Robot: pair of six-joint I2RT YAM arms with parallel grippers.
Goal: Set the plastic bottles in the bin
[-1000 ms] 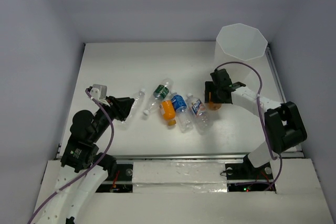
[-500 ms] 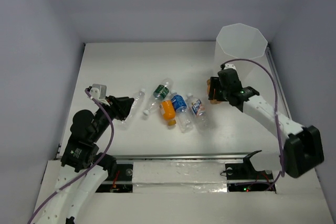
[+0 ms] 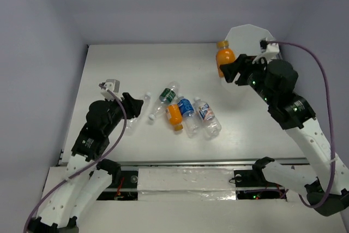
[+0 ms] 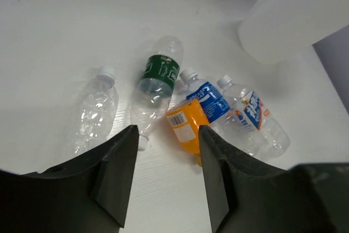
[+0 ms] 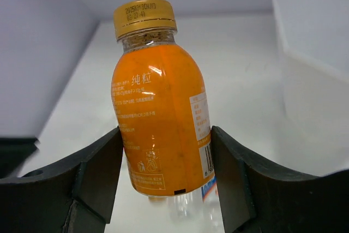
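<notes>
Next, my right gripper swings outward, to the right in the top view, over the bin's opening [image 3: 250,40] to release the orange bottle [image 3: 225,57], which is still beside the bin.
My right gripper [image 3: 230,72] is shut on an orange bottle [image 3: 225,57] with a gold cap and holds it upright in the air, just left of the bin [image 3: 248,32]. In the right wrist view the bottle [image 5: 161,118] sits between both fingers, with the bin [image 5: 316,53] at the right. Several bottles lie mid-table: a clear unlabelled one [image 4: 94,110], a green-label one [image 4: 157,80], an orange one [image 4: 188,129], a blue-label one [image 4: 210,99] and a white-red one [image 4: 252,114]. My left gripper [image 4: 166,173] is open and empty, just short of them.
The bin [image 4: 294,15] stands at the table's back right corner, close to the right wall. Grey walls enclose the white table [image 3: 120,69] on three sides. A rail runs along the near edge [image 3: 185,163].
My right arm has lifted the orange bottle off the table and carried it up and back to beside the bin's rim. My left arm shifted slightly.
</notes>
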